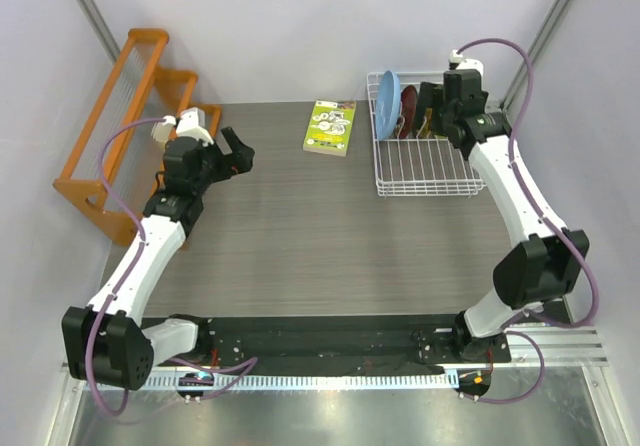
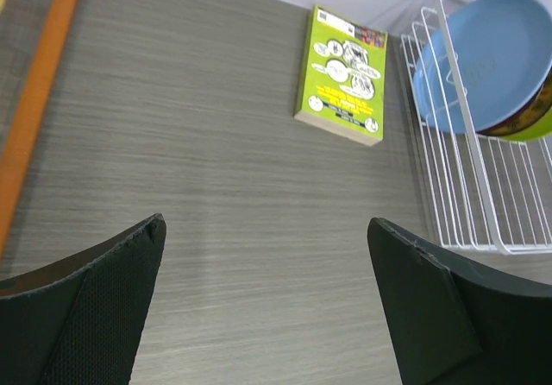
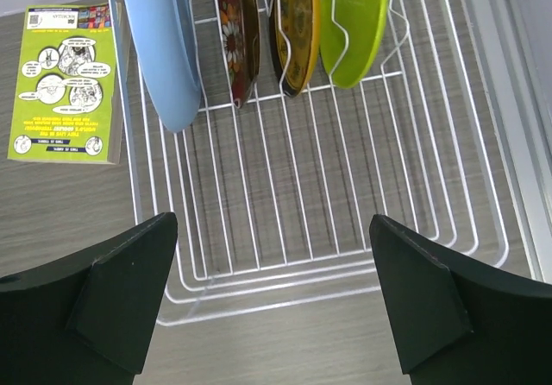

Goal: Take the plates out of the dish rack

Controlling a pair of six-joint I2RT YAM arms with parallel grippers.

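Observation:
I will next shift my right gripper left in the top view and tilt it onto the light-blue plate's exposed near edge.
The white wire dish rack [image 1: 426, 192] stands at the back right of the table. Four plates stand upright in its far end: light-blue [image 3: 159, 40], dark-red floral [image 3: 235, 31], yellow patterned [image 3: 295, 22] and lime-green [image 3: 355, 18]. My right gripper [image 3: 272, 221] is open and empty, above the rack's near rim [image 3: 259, 294] and apart from the plates. My left gripper [image 2: 266, 223] is open and empty over bare table at the left, far from the rack [image 2: 477, 178]. The light-blue plate [image 2: 483, 61] also shows in the left wrist view.
A green-and-white booklet [image 1: 330, 128] lies flat just left of the rack. An orange wooden rack [image 1: 125, 116] stands along the table's left edge, behind my left arm. Walls close the back and both sides.

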